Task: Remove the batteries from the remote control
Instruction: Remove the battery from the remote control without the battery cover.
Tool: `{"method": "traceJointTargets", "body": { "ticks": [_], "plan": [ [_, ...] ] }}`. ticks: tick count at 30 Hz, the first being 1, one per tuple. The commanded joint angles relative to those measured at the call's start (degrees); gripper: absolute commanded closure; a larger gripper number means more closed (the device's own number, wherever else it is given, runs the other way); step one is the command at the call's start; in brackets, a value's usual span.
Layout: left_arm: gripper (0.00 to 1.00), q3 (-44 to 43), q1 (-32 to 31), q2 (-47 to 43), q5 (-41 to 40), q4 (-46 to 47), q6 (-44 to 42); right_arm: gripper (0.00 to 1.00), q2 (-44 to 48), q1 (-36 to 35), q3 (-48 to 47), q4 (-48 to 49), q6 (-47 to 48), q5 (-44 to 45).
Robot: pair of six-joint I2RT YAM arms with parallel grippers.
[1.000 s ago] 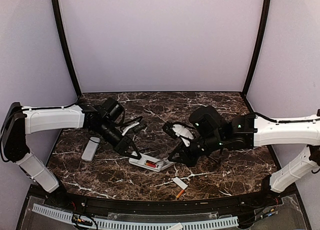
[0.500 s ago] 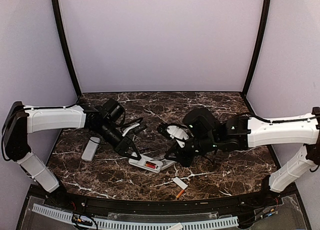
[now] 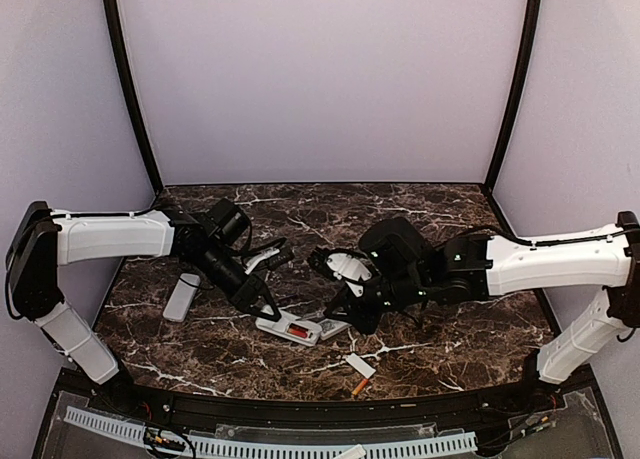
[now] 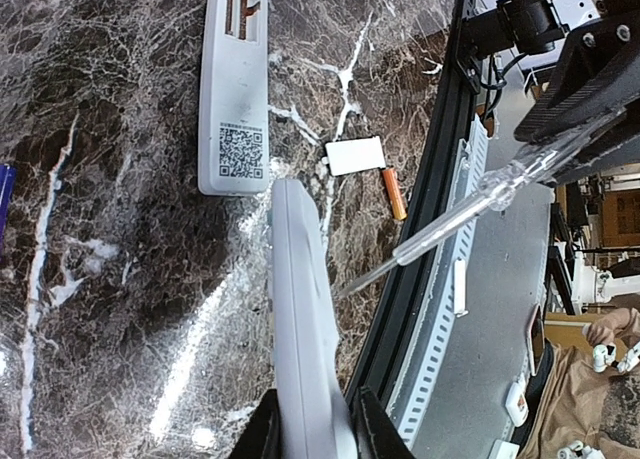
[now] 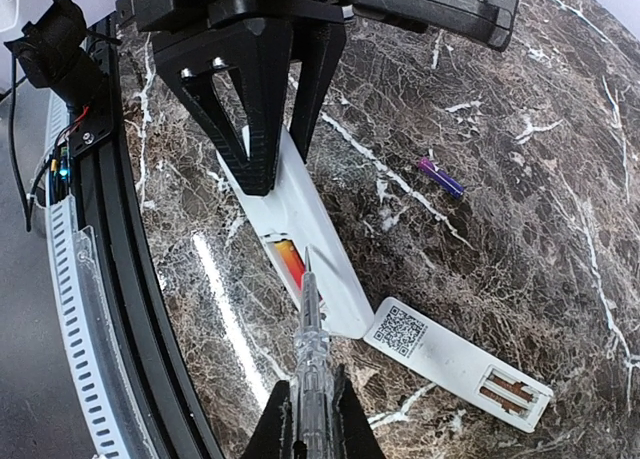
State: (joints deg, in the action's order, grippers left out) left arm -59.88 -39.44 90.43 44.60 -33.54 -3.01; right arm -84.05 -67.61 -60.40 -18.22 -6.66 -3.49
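Note:
The end of the white remote is in the air close to the second remote. Next, I will lower my left gripper to the left in the top view, onto bare marble, and let the white remote go.
A white remote (image 3: 283, 324) is held above the marble table with its back open and a red-orange battery (image 3: 299, 331) in the compartment. My left gripper (image 3: 266, 306) is shut on its far end; the left wrist view shows the remote (image 4: 300, 309) between the jaws. My right gripper (image 3: 347, 311) is shut on a clear pointed tool (image 5: 312, 349). The tool's tip is over the red-orange battery (image 5: 288, 261). An orange battery (image 3: 358, 386) lies near the front edge. A purple-blue battery (image 5: 441, 177) lies on the table beyond the remote.
A second white remote (image 5: 455, 359) with a QR label and an empty compartment lies close to the first remote's end. A small white cover (image 3: 360, 365) lies by the orange battery. Another remote (image 3: 181, 297) lies at the left. The table's black front rail (image 3: 300, 409) is close.
My right arm has moved left, bringing the clear tool closer over the remote's open compartment. My left gripper and the remote have shifted slightly left.

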Motion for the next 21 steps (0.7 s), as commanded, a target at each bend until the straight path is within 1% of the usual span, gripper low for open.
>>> {"method": "traceJointTargets", "body": {
  "ticks": [1,9,21],
  "plan": [
    [1.00,-0.5,-0.2,0.1,-2.4,-0.8,-0.7,1.00,1.6,-0.7,-0.4,1.7,-1.0,-1.4],
    [1.00,-0.4,-0.2,-0.2,-3.1,-0.7,-0.5,1.00,0.0,-1.8,0.2,2.0,-1.2,-2.3],
    [1.00,-0.2,-0.2,-0.3,-2.5,-0.7,-0.6,1.00,-4.1,-1.8,-0.7,2.1,0.6,4.7]
  ]
}}
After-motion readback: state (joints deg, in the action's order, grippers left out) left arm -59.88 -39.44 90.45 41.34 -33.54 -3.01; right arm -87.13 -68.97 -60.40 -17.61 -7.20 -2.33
